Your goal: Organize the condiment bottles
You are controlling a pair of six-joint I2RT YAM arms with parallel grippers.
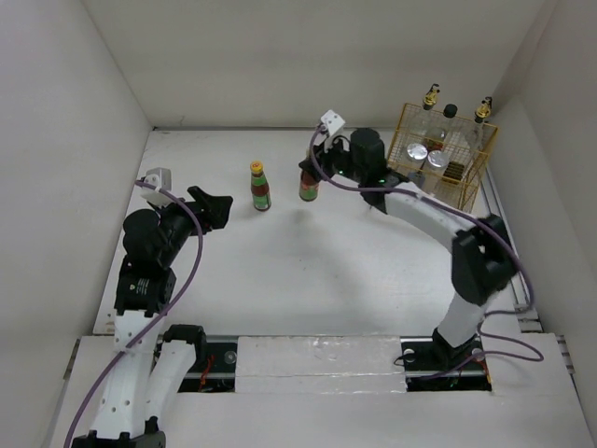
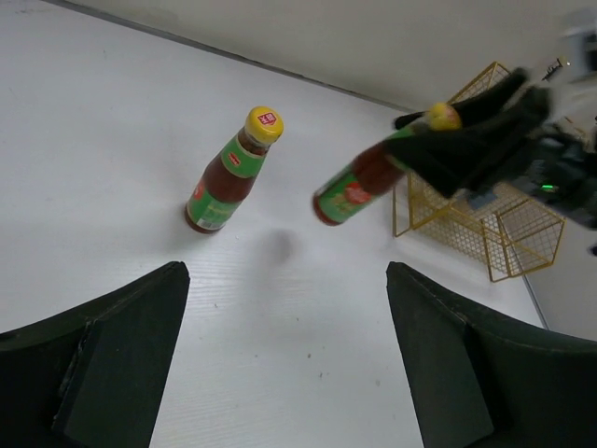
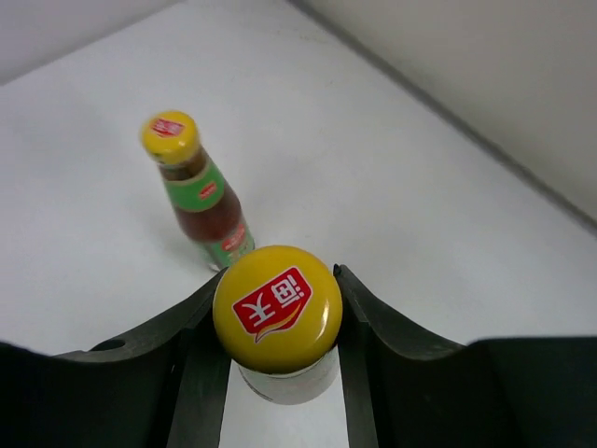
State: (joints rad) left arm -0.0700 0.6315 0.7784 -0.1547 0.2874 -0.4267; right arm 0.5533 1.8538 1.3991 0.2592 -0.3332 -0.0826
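The right gripper lifts the bottle over to the rack next and brings it down into the front row beside the silver-lidded shakers, since that spot is free.
My right gripper (image 1: 309, 168) is shut on the yellow cap of a red-sauce bottle (image 1: 309, 187) and holds it just above the table, right of centre at the back. In the right wrist view the cap (image 3: 277, 308) sits between both fingers (image 3: 373, 327). A second red-sauce bottle (image 1: 260, 187) stands upright to its left; it also shows in the right wrist view (image 3: 198, 191) and the left wrist view (image 2: 229, 173). My left gripper (image 1: 219, 207) is open and empty, left of both bottles. The held bottle also shows in the left wrist view (image 2: 359, 187).
A yellow wire rack (image 1: 471, 182) stands at the back right. It holds two gold-capped glass bottles (image 1: 430, 96), a black-capped one (image 1: 450, 112) and two silver-lidded shakers (image 1: 417, 151). White walls enclose the table on three sides.
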